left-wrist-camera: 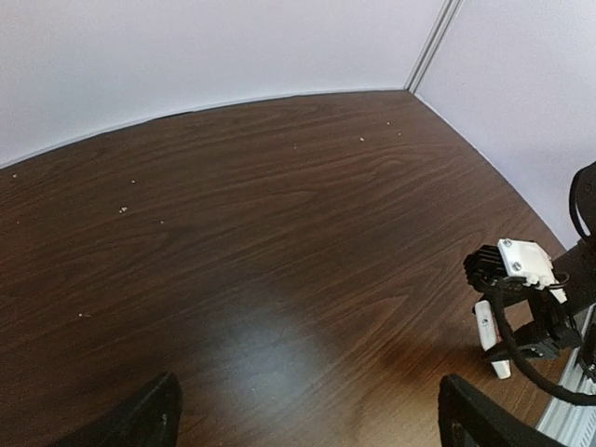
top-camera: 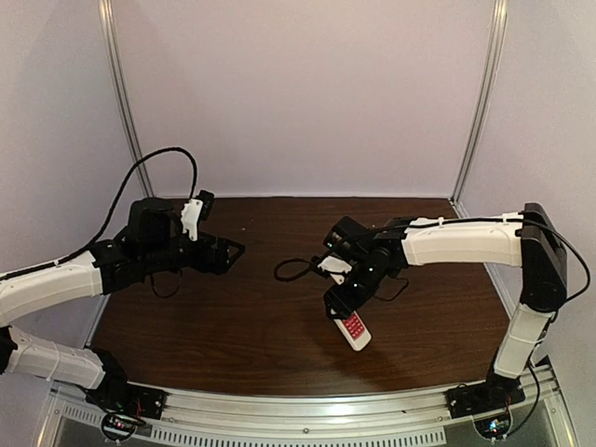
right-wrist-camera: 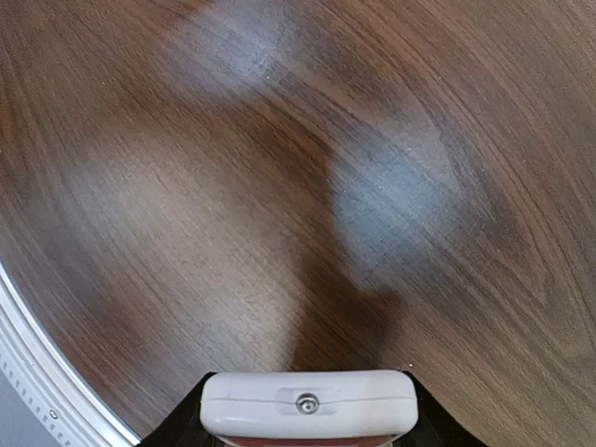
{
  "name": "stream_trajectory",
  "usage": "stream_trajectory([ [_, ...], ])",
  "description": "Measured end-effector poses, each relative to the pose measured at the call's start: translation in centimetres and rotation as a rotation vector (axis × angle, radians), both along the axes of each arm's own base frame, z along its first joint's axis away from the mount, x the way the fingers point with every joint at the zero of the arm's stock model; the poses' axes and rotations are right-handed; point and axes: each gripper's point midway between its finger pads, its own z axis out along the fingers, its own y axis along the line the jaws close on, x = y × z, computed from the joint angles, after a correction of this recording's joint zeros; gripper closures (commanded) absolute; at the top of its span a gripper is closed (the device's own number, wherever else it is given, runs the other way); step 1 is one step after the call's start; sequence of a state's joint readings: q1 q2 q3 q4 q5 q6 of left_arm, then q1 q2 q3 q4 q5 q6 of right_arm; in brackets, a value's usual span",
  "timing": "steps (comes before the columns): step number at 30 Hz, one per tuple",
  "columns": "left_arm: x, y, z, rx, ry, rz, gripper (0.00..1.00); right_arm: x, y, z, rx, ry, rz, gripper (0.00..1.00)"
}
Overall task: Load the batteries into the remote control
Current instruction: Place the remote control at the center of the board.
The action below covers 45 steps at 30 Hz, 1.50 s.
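Next, my right gripper moves down, lowers the held end of the tilted remote control flat onto the table and releases, since bare wood lies below it.
The remote control [top-camera: 355,329] hangs tilted above the table's near middle, its red button face toward the top camera. My right gripper [top-camera: 342,304] is shut on its upper part. In the right wrist view the remote's white end [right-wrist-camera: 309,404], with a small round lens, fills the gap between the dark fingers [right-wrist-camera: 179,430]. From the left wrist the remote control [left-wrist-camera: 491,341] shows as a thin white edge under the right gripper [left-wrist-camera: 523,326]. My left gripper [top-camera: 225,253] hovers over the left of the table, open, with bare wood between its fingertips [left-wrist-camera: 149,417]. The batteries are out of view.
A dark wooden table [top-camera: 251,317] is closed in by pale walls at the back and sides. A metal rail [top-camera: 307,410] runs along the near edge. A black cable loop [top-camera: 292,270] hangs by the right wrist. Small pale specks [left-wrist-camera: 123,209] dot the far wood.
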<state>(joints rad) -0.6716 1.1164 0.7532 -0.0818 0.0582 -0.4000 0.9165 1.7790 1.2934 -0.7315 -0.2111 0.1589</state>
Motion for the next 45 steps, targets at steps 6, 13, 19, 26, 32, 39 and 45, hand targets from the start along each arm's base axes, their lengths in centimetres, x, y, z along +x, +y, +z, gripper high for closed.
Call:
stream_trajectory([
  [6,-0.1,0.1,-0.8,0.001,0.012,0.002,0.03,0.3,0.6,-1.2,-0.028,0.004,0.003,0.78],
  [13,-0.3,0.2,-1.8,-0.007,0.024,0.004,0.03,0.8,1.2,-2.9,-0.064,0.010,0.003,0.75],
  [19,-0.2,0.0,-1.4,-0.023,0.005,0.004,0.02,0.7,1.4,-4.0,-0.090,0.021,0.007,0.72],
  [26,-0.2,0.1,-1.7,-0.021,0.006,0.004,0.03,0.5,1.5,-5.3,-0.124,0.037,0.014,0.63],
  [32,-0.1,0.2,-1.8,-0.018,0.003,0.013,0.03,0.3,1.3,-5.9,-0.142,0.050,0.015,0.49],
  [39,-0.1,0.4,-2.3,0.001,0.018,0.019,0.02,0.2,1.5,-5.8,-0.134,0.058,0.016,0.30],
  [45,0.0,0.5,-2.0,0.019,0.034,0.027,0.03,0.2,2.1,-5.6,-0.108,0.063,0.017,0.20],
])
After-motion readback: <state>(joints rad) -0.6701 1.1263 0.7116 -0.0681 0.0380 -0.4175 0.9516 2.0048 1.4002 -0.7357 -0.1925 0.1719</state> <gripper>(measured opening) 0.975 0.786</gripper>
